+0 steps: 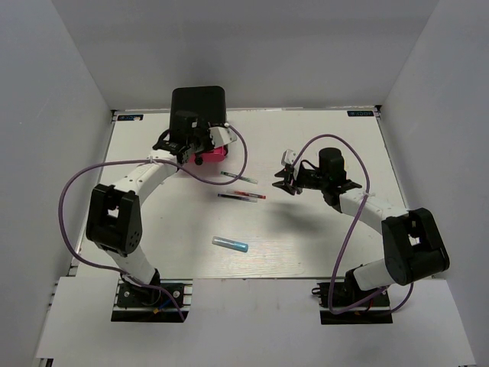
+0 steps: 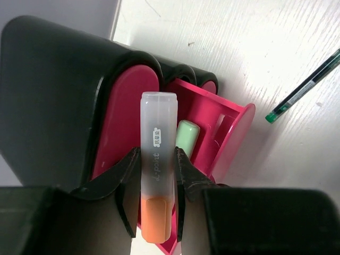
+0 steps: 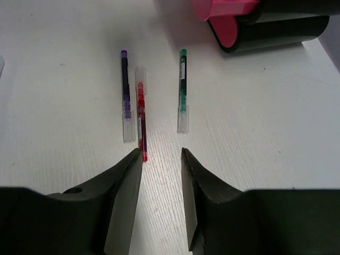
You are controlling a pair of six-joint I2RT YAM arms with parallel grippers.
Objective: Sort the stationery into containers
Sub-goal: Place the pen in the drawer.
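My left gripper holds the orange marker [image 2: 158, 159] above the open pink drawer [image 2: 205, 151]. It needs to lower the marker into the drawer next and release it beside the pale-green marker already in there.
My left gripper [image 2: 154, 178] is shut on an orange marker [image 2: 158, 159] with a clear cap, held over an open pink drawer [image 2: 223, 127] of the black cabinet [image 1: 198, 104]. A pale-green marker [image 2: 187, 137] lies in that drawer. The left gripper also shows in the top view [image 1: 189, 147]. My right gripper [image 3: 162, 156] is open and empty above the table, just short of a red pen [image 3: 141, 119], a purple-blue pen [image 3: 126, 87] and a green pen [image 3: 183, 85]. A blue marker [image 1: 231, 244] lies nearer the front.
The green pen also lies right of the drawer in the left wrist view [image 2: 305, 85]. White walls enclose the white table [image 1: 321, 237] on three sides. The two other pink drawers [image 2: 125, 117] are closed.
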